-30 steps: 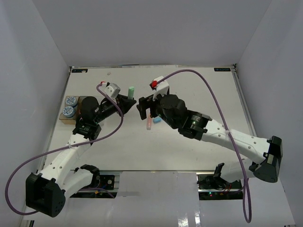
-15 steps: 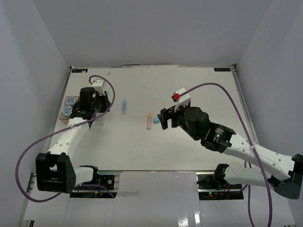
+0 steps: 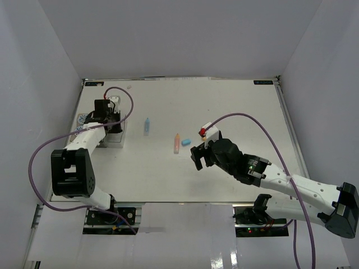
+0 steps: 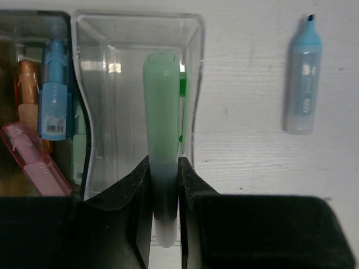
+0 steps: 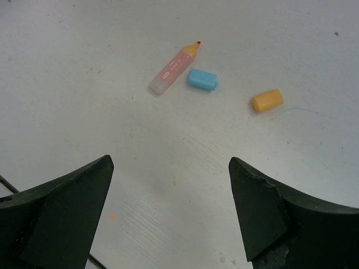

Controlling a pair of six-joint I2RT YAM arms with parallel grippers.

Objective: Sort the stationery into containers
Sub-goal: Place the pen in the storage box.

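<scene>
I will next move my right gripper down to the left in the top view and close it on the blunt near end of the pink-orange highlighter, because the highlighter lies clear of the blue cap.
My left gripper is shut on a mint-green highlighter and holds it over the clear bin, which holds another green piece. The brown, dark-rimmed box to its left holds blue, orange and pink pieces. In the top view the left gripper is over the clear bin at the table's left, beside a patterned roll. My right gripper is open and empty above bare table; in the top view it is near of a pink-orange highlighter.
A blue highlighter lies on the table right of the clear bin and also shows in the top view. A pink-orange highlighter, a blue cap and an orange cap lie ahead of the right gripper.
My left arm has swung left to the clear bin with the green highlighter in its grip. My right arm has pulled back toward the near edge, away from the pink-orange highlighter.
</scene>
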